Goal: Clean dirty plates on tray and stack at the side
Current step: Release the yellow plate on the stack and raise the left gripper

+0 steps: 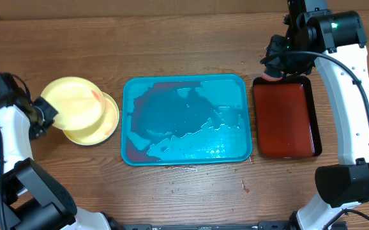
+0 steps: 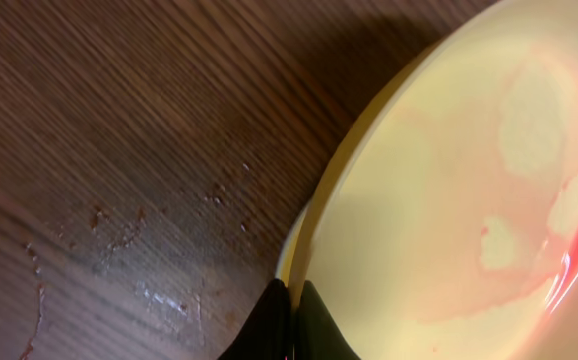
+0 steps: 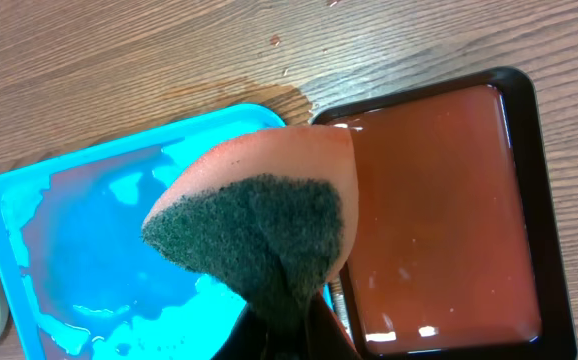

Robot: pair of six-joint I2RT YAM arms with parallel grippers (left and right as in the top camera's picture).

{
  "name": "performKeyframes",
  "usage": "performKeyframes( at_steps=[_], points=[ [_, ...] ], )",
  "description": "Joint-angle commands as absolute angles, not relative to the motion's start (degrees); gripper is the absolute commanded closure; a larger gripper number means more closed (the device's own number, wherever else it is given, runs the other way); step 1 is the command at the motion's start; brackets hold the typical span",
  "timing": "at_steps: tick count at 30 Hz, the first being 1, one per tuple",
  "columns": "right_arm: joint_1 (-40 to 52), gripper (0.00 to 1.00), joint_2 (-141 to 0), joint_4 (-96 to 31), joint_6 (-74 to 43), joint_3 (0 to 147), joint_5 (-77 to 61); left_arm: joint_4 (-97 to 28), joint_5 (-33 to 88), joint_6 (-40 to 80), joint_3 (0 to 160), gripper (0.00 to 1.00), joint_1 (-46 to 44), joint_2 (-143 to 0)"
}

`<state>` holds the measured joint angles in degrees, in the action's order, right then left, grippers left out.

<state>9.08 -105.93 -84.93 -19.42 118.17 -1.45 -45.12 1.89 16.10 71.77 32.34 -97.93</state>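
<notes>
The upper plate sits off-center over the lower one, so the left gripper will move down toward the turquoise tray (image 1: 126, 128) until the plates line up, and then open.
Two lime-yellow plates lie left of the tray, the upper one (image 1: 73, 102) overlapping the lower one (image 1: 110, 123). The upper plate has a faint red smear, clear in the left wrist view (image 2: 469, 180). My left gripper (image 1: 47, 115) is shut on that plate's left rim (image 2: 291, 300). No light blue plate is in view. The turquoise tray (image 1: 126, 128) lies in the middle, wet and smeared, with no plates on it. My right gripper (image 1: 275, 67) is shut on a pink sponge with a green scrub face (image 3: 259, 210), held above the back left corner of the dark red tray.
A dark red, black-rimmed tray (image 1: 286, 121) lies right of the turquoise tray and also shows in the right wrist view (image 3: 439, 200). Small wet spots and crumbs mark the wooden table (image 2: 119, 220) beside the plates.
</notes>
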Motion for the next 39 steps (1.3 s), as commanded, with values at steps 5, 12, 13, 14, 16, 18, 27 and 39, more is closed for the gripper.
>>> performKeyframes(
  at_steps=[5,12,13,14,16,18,27,39],
  points=[
    [8.9,0.96,-104.4,-84.6,-19.0,119.2,-1.1,-37.6,6.0,15.9,62.8,0.96,32.2,-97.4],
    [8.9,0.96,-104.4,-84.8,-19.0,119.2,-1.1,-40.0,7.1,15.8,61.2,0.96,31.5,-97.4],
    [8.9,0.96,-104.4,-84.8,-19.0,119.2,-1.1,-40.3,7.2,15.2,61.2,0.94,31.3,-97.4],
    [8.9,0.96,-104.4,-84.8,-19.0,119.2,-1.1,-40.4,7.3,14.2,61.2,0.85,30.9,-97.4],
    [8.9,0.96,-104.4,-84.8,-19.0,119.2,-1.1,-40.2,7.5,13.0,61.2,0.73,29.9,-97.4],
    [8.9,0.96,-104.4,-84.8,-19.0,119.2,-1.1,-40.0,7.5,12.6,61.3,0.67,28.8,-97.4],
    [8.9,0.96,-104.4,-86.7,-19.0,119.2,1.9,-40.7,6.8,9.8,66.6,0.58,22.1,-97.1],
    [8.8,0.96,-104.4,-87.3,-19.0,119.2,2.1,-44.5,-1.6,9.8,69.6,0.55,21.4,-97.1]
  ],
)
